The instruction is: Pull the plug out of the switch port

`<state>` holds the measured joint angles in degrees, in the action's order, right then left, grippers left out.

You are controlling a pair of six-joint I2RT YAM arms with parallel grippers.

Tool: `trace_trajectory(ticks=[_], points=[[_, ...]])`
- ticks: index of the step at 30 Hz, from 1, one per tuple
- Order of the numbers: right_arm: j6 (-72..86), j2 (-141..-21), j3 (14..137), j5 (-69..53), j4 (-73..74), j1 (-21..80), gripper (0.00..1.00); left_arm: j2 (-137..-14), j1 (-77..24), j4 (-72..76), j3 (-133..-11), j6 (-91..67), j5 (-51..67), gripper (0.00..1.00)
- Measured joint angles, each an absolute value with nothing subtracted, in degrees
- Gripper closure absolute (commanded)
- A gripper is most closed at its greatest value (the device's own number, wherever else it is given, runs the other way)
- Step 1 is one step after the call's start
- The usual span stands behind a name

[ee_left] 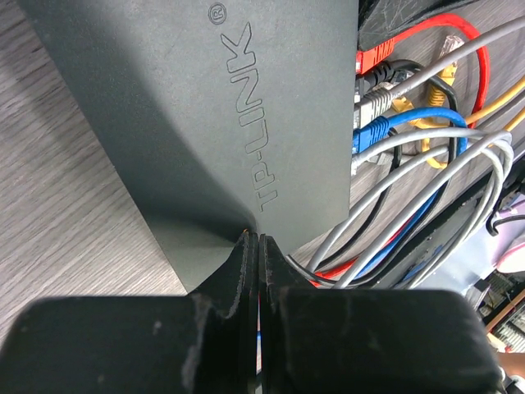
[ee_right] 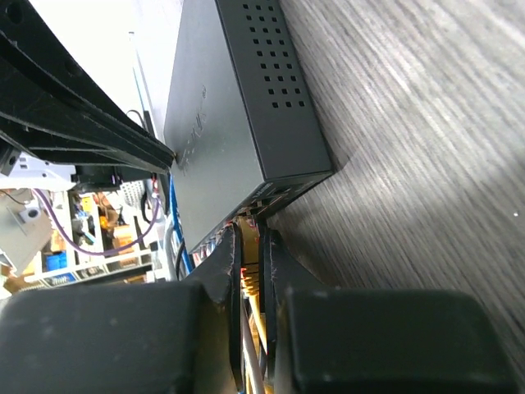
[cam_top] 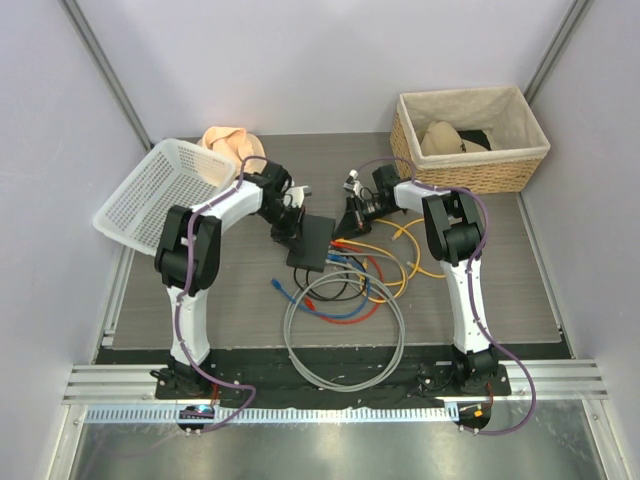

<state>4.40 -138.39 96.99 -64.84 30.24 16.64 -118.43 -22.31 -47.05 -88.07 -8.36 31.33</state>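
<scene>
The plug by the yellow cables is still in the switch port. My right gripper should next pull toward the right in the top view and release the plug.
The switch (cam_top: 311, 243) is a flat matte-black box at mid-table, with "TP-LINK" on its top (ee_left: 221, 107). Red (ee_left: 373, 57), grey and blue (ee_left: 373, 133) plugs sit in its sockets, seen in the left wrist view. My left gripper (ee_left: 256, 238) is shut with nothing between its fingers, its tips resting on the switch's top near one edge. My right gripper (ee_right: 253, 234) is at the socket edge of the switch (ee_right: 238, 123), shut on a yellow plug (ee_right: 253, 267) that still sits in the end port. In the top view the left gripper (cam_top: 288, 228) and right gripper (cam_top: 352, 216) flank the switch.
Yellow (cam_top: 405, 250), red, blue and black cables tangle right of the switch, and a grey cable coil (cam_top: 343, 335) lies in front. A tilted white plastic basket (cam_top: 160, 190) stands at the left, a wicker basket (cam_top: 470, 140) at the back right.
</scene>
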Motion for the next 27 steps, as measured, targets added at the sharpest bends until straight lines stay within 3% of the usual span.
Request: trace_trajectory(ticks=[27], points=[[-13.23, -138.85, 102.61, -62.08, 45.45, 16.29, 0.99, -123.39, -23.4, -48.69, -95.22, -10.31, 31.99, 1.0]])
